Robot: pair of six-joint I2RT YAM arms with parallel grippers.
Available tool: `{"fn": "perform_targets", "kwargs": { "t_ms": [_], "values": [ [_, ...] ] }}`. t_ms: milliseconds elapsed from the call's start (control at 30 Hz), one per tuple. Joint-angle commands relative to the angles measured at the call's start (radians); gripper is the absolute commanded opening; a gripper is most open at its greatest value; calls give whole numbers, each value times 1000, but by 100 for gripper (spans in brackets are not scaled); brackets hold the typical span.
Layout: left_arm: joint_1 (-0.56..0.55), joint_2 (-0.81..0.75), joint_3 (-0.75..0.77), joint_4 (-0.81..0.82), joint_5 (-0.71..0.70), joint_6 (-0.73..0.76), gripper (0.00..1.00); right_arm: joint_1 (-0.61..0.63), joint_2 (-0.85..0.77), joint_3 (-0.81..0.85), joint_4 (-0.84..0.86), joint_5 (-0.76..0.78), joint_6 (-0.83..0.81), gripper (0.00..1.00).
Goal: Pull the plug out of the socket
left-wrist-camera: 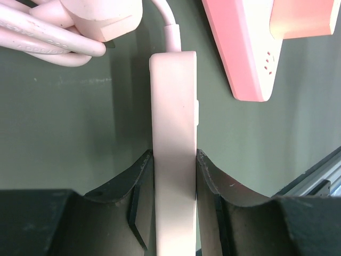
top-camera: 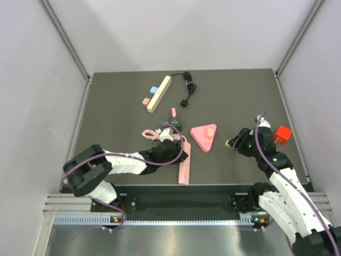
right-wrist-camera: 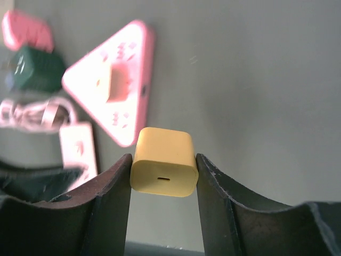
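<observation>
The yellow plug is apart from the pink socket strip. My right gripper next turns and carries it to the near side of the red cube, then lowers it.
A long pink socket strip lies on the dark table, and my left gripper is shut on its sides near the cable end. In the left wrist view the strip runs straight between the fingers. My right gripper is shut on a small yellow plug. It holds the plug clear of the table, apart from the strip and to the right of the triangular socket. The plug's face with the small slot points at the wrist camera.
A pink triangular socket carrying a peach plug lies between the grippers. A dark green plug and a coiled pink cable sit by the strip's top. A red cube stands right. A cream bar and black cable lie at the back.
</observation>
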Motion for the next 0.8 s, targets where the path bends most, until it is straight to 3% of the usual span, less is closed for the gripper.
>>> {"fn": "perform_targets", "kwargs": {
  "t_ms": [0, 167, 367, 533, 767],
  "values": [
    [10, -26, -28, -52, -37, 27, 0, -59, -26, 64, -129, 153, 32, 0],
    [9, -42, -37, -46, -32, 24, 0, -146, -17, 84, -214, 318, 205, 0],
    [9, -43, -56, -27, -28, 21, 0, -287, -49, 105, -340, 786, 405, 1],
    [9, -34, -56, -15, -2, 15, 0, -402, -71, 63, -257, 900, 414, 5],
    [9, -39, -47, -14, 15, 10, 0, -562, 93, -65, -74, 971, 381, 7]
  ]
}}
